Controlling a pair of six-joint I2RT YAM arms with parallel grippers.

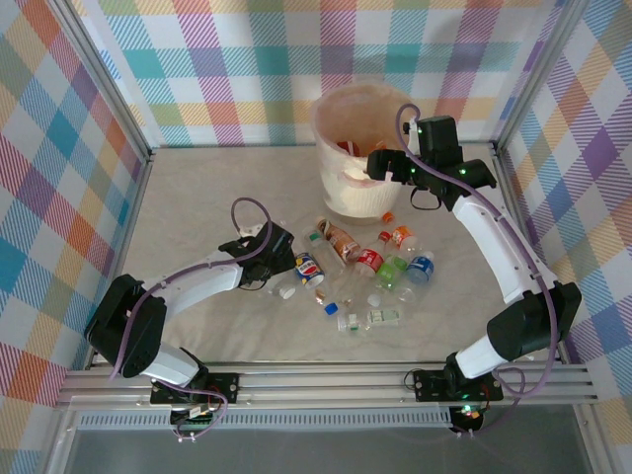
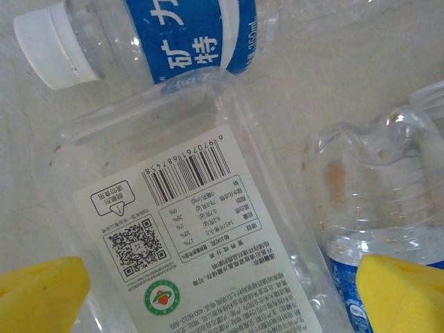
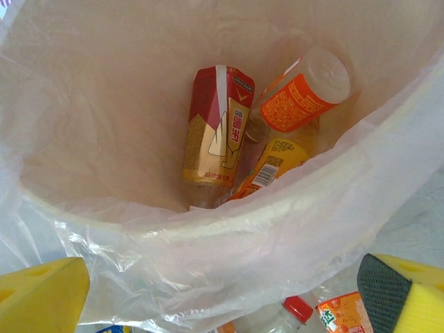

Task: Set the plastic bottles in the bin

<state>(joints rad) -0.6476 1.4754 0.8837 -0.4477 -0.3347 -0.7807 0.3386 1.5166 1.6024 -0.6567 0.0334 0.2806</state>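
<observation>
My left gripper turns its fingers to the slant of the square bottle's labelled body (image 2: 198, 229) next. It brings them down and back astride the bottle's sides, since it lies slantwise below.
Several plastic bottles (image 1: 368, 261) lie in a heap mid-table, in front of the cream-white bin (image 1: 346, 193). My left gripper (image 1: 284, 259) hangs low over the heap's left edge. In the left wrist view it (image 2: 222, 298) is open, its yellow pads either side of a clear square bottle with a white label (image 2: 194, 229). My right gripper (image 1: 377, 166) hovers at the bin's near right rim. Seen from its wrist it (image 3: 222, 298) is open and holds nothing. Inside the bin (image 3: 229, 222) lie a red-gold bottle (image 3: 215, 132), an orange-labelled one (image 3: 298, 97) and a yellow one (image 3: 274, 163).
A blue-labelled bottle with a white cap (image 2: 187, 35) lies just beyond the square bottle, and another clear blue-labelled bottle (image 2: 374, 201) lies to its right. A thin plastic liner drapes over the bin rim. A red-capped bottle (image 3: 298, 309) lies on the table below the rim. Checked walls enclose the table.
</observation>
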